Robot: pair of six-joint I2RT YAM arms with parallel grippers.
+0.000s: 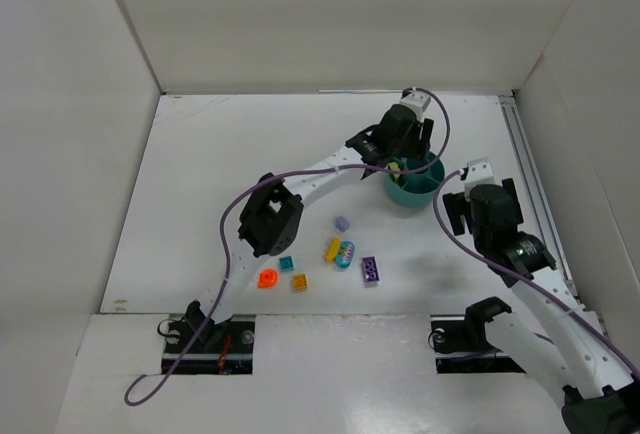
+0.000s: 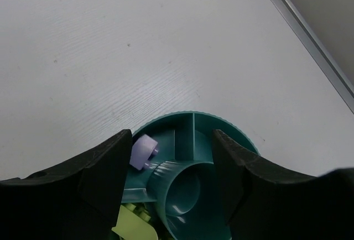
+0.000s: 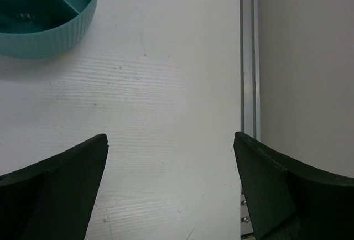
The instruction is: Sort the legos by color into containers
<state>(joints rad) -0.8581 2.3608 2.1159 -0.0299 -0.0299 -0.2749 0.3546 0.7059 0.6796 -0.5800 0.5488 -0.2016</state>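
The long purple brick (image 1: pixel 370 271) is loose outside the cup, so my right gripper should swing back and to the left in the top view, then go down over the brick.
The teal cup (image 1: pixel 415 186) with inner dividers stands at the back right of the table. My left gripper (image 1: pixel 405 161) hangs open and empty right over it. In the left wrist view the gripper (image 2: pixel 172 160) straddles the cup (image 2: pixel 194 123); a purple brick (image 2: pixel 142 150) lies in one compartment and a pale green brick (image 2: pixel 131 224) in the one beside it. My right gripper (image 1: pixel 468 182) is open and empty just right of the cup, which shows at the upper left of its view (image 3: pixel 50 35). Loose bricks lie mid-table: small purple (image 1: pixel 342 223), yellow (image 1: pixel 333 249), oval blue (image 1: pixel 345 255), purple (image 1: pixel 370 270), teal (image 1: pixel 286 264), round orange (image 1: pixel 267 278), orange (image 1: pixel 299 281).
White walls enclose the table on the left, back and right. A metal rail (image 3: pixel 249 57) runs along the right edge, close to my right gripper (image 3: pixel 171 162). The left arm's cable (image 1: pixel 300 176) arcs over the middle of the table.
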